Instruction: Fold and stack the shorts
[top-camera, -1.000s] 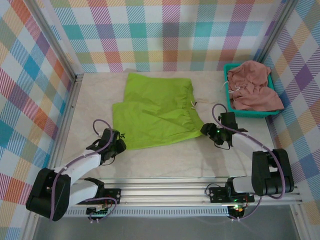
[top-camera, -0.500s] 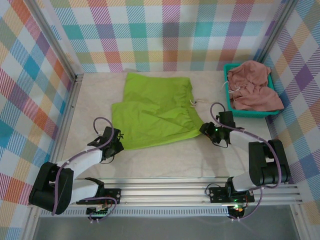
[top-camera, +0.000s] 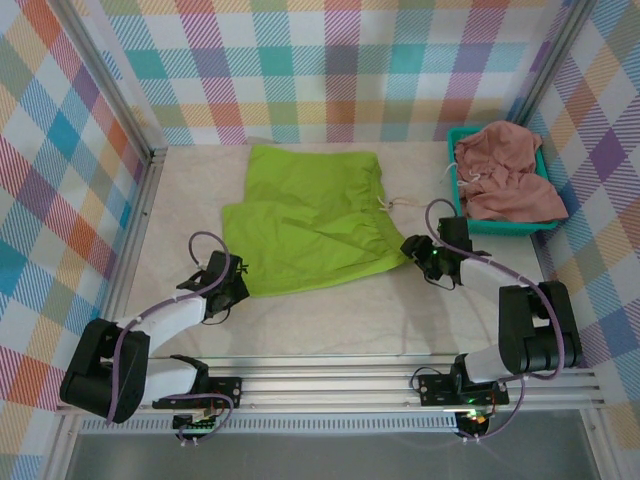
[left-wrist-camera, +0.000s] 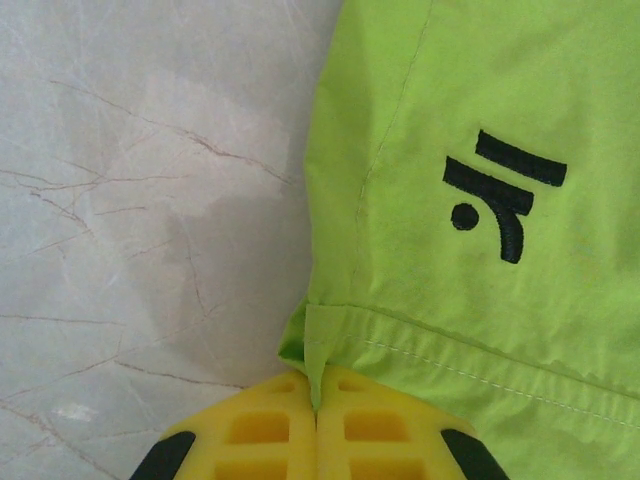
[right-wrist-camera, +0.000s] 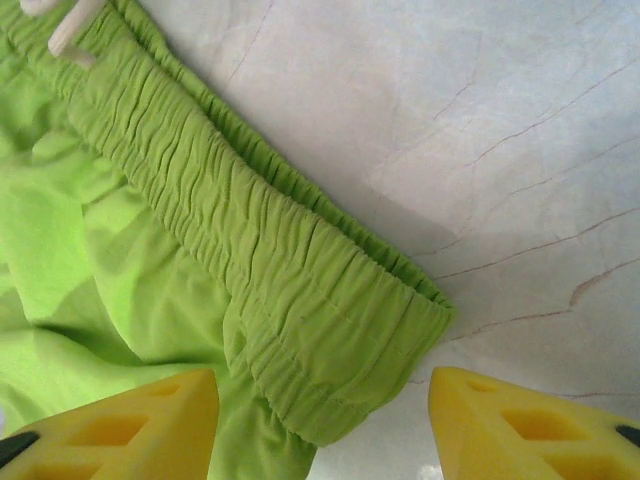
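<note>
The open fingers of my right gripper are already on both sides of that end of the waistband, so next they will move down and close on the near corner of the ribbed waistband (top-camera: 402, 257) below the gripper.
The lime green shorts (top-camera: 310, 225) lie spread flat mid-table, and the black logo near their hem (left-wrist-camera: 500, 190) shows in the left wrist view. My left gripper (top-camera: 236, 284) (left-wrist-camera: 316, 405) is shut on the near-left hem corner of the green shorts, with a fold of cloth pinched between its yellow pads. My right gripper (top-camera: 413, 250) (right-wrist-camera: 322, 400) is open, its fingers on either side of the near corner of the gathered waistband (right-wrist-camera: 300, 300). The salmon pink shorts (top-camera: 505, 180) sit bunched in the teal basket (top-camera: 510, 228) at the back right.
A white drawstring (top-camera: 405, 205) (right-wrist-camera: 70, 30) trails from the green waistband toward the basket. Plaid walls close in the left, back and right sides. An aluminium rail (top-camera: 330, 385) runs along the near edge. Bare marble tabletop (top-camera: 340, 320) lies in front of the shorts.
My left gripper has shut on the green hem corner and edged forward. My right gripper has shifted slightly up to the waistband corner. The shorts' near edge has crept a little left.
</note>
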